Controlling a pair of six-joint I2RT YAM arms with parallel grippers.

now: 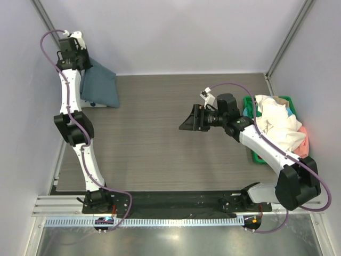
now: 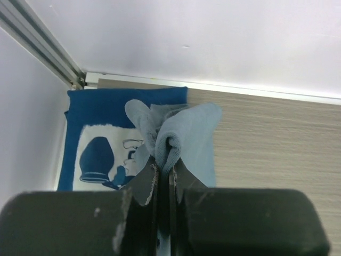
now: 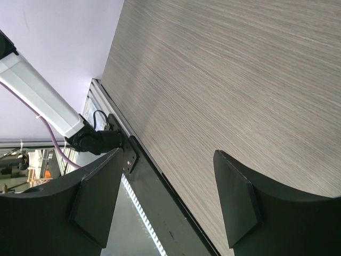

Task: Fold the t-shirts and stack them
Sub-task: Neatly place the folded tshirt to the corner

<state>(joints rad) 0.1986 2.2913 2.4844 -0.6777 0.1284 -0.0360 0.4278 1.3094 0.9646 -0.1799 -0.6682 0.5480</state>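
The navy t-shirt's far corner (image 2: 84,101) by the metal post is still bare, so next I will lower my left gripper toward it and let go of the bunched edge of the slate-blue t-shirt there.
My left gripper (image 2: 164,170) is shut on a bunched fold of the slate-blue t-shirt (image 2: 186,136). It holds it up at the table's far left corner, where the cloth (image 1: 101,85) hangs down from the gripper (image 1: 74,53). Beneath it lies a folded navy t-shirt with a white cartoon print (image 2: 106,146), flat against the corner. My right gripper (image 1: 191,120) hovers over the middle of the table, open, with nothing between its fingers (image 3: 237,202). More t-shirts, white (image 1: 277,122) and pink (image 1: 303,140), are heaped in the basket on the right.
A green plastic basket (image 1: 257,158) stands at the table's right edge against the wall. White walls close in the back and both sides, with a metal post (image 2: 48,48) in the far left corner. The black base rail (image 1: 176,200) runs along the near edge.
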